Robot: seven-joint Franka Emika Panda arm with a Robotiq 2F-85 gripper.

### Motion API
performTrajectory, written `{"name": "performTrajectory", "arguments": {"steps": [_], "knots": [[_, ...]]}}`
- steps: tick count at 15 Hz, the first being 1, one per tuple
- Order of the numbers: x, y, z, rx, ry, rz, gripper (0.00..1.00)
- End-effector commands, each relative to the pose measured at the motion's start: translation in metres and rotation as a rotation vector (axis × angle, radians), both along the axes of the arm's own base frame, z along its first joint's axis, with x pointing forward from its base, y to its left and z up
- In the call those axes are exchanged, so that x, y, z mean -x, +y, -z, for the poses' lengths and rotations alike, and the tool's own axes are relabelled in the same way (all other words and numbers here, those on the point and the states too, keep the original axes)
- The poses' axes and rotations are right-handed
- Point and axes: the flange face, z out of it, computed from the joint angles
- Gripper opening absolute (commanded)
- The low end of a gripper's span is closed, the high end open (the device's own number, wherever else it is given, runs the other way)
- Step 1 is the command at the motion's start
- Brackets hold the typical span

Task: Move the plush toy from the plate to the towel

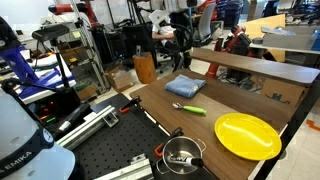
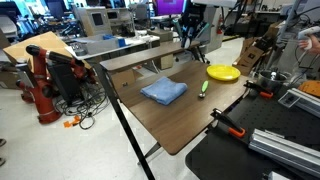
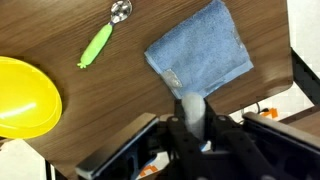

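My gripper will next move over the towel's bare middle [image 3: 202, 58] and down to let go of the toy [image 3: 188, 104]. The towel's middle is below my gripper, toward the top of the wrist view.
The blue-grey towel [image 3: 200, 60] lies folded on the wooden table, also in both exterior views [image 1: 185, 87] [image 2: 163, 92]. The yellow plate [image 3: 25, 95] [image 1: 247, 135] [image 2: 222, 72] looks bare. My gripper [image 3: 190, 118] is shut on a small soft lump, the plush toy [image 3: 188, 104], whose pale side shows between the fingers. The gripper hangs above the table edge just beside the towel. In the exterior views the gripper [image 1: 182, 48] [image 2: 190, 38] is a dark shape high over the towel's side of the table; the toy cannot be made out there.
A green-handled utensil [image 3: 97, 45] [image 1: 188, 108] [image 2: 203, 88] lies between towel and plate. A silver pot [image 1: 183, 153] stands near the table's end. Orange clamps [image 2: 232, 126] grip the table edge. Lab clutter surrounds the table.
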Motion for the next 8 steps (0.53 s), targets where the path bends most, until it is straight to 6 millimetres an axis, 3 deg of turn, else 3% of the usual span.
{"name": "performTrajectory", "arguments": {"steps": [1,8], "knots": [[-0.022,0.019,0.005,0.038,0.011,-0.008,0.05],[-0.058,0.06,0.048,0.084,0.045,-0.048,0.05]]}}
